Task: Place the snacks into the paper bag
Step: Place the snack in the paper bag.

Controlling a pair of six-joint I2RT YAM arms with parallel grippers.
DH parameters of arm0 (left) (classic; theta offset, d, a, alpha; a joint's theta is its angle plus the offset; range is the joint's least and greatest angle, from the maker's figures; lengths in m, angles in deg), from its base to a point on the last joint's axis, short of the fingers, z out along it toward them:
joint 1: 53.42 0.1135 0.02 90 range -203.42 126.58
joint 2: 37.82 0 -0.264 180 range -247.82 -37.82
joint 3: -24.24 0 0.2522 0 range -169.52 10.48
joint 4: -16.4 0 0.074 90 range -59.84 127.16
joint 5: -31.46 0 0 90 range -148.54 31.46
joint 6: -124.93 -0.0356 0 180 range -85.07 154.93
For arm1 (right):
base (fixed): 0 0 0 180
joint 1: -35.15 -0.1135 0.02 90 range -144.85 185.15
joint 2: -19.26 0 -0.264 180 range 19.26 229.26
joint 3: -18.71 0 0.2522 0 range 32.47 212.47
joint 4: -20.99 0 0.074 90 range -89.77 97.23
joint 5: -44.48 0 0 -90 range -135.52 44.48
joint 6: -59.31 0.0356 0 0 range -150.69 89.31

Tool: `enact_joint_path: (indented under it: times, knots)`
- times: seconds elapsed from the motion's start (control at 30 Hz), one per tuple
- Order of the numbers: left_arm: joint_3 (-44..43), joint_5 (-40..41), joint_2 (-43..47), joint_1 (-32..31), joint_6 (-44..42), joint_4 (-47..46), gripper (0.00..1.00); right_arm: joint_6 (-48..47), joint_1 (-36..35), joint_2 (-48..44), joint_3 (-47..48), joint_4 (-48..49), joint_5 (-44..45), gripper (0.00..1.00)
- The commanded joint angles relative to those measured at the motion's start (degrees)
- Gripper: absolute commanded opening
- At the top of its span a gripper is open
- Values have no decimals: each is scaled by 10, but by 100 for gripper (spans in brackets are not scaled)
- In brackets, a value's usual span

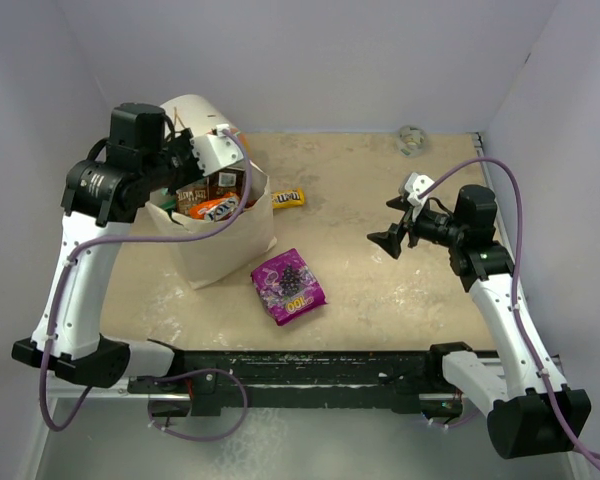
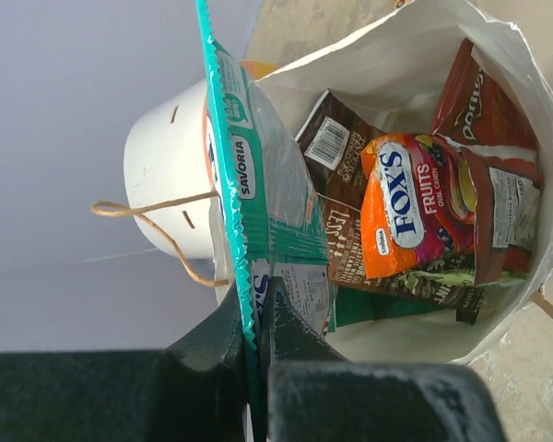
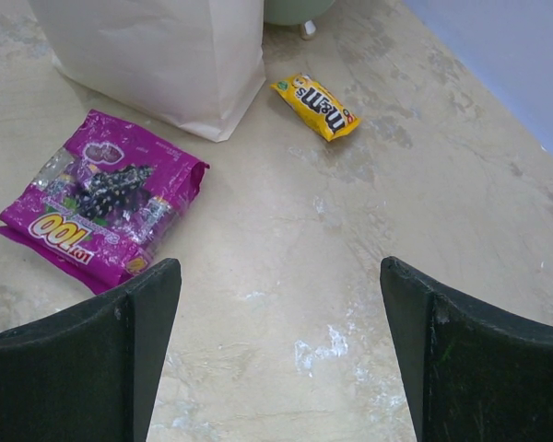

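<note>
My left gripper holds the teal packet's edge, and the packet hangs over the paper bag. Next, my left gripper will move down into the paper bag's opening [image 1: 214, 192] [image 2: 401, 189] below it and let go of the packet's edge.
The beige paper bag [image 1: 225, 250] stands open at the left of the table. My left gripper [image 2: 255, 304] is shut on a teal packet [image 2: 258, 184] and holds it upright over the bag's mouth; in the top view that gripper [image 1: 180, 185] sits at the bag's rim. Inside the bag [image 2: 535, 120] lie an orange-red packet [image 2: 410, 203] and dark brown packets [image 2: 336, 147]. A purple packet [image 1: 288, 285] [image 3: 97, 198] lies on the table in front of the bag. A yellow candy bag [image 1: 287, 198] [image 3: 318, 106] lies to the bag's right. My right gripper [image 1: 388, 240] [image 3: 278, 267] is open and empty above bare table.
A white-and-orange cylinder [image 1: 195, 115] [image 2: 166, 175] stands right behind the bag. A small grey-green ball [image 1: 412, 138] lies at the back right by the wall. Walls close the table on the left, back and right.
</note>
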Motion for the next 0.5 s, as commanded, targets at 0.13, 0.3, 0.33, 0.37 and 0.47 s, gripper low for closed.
enact_joint_path:
  times: [0.13, 0.3, 0.33, 0.37, 0.47]
  knots:
    - [-45, -68, -37, 57, -75, 19, 0, -13, 2, -6, -4, 22, -8, 91]
    - [-58, -149, -58, 106, -107, 38, 0, -13, 2, -6, -5, 23, -10, 91]
    - [-57, -163, -62, 112, -110, 40, 0, -14, 2, -6, -5, 23, -10, 92]
    - [-58, -175, -64, 118, -114, 42, 0, -14, 2, -7, -6, 23, -10, 91]
    - [-56, -205, -73, 130, -119, 49, 0, -14, 2, -6, -6, 24, -10, 92]
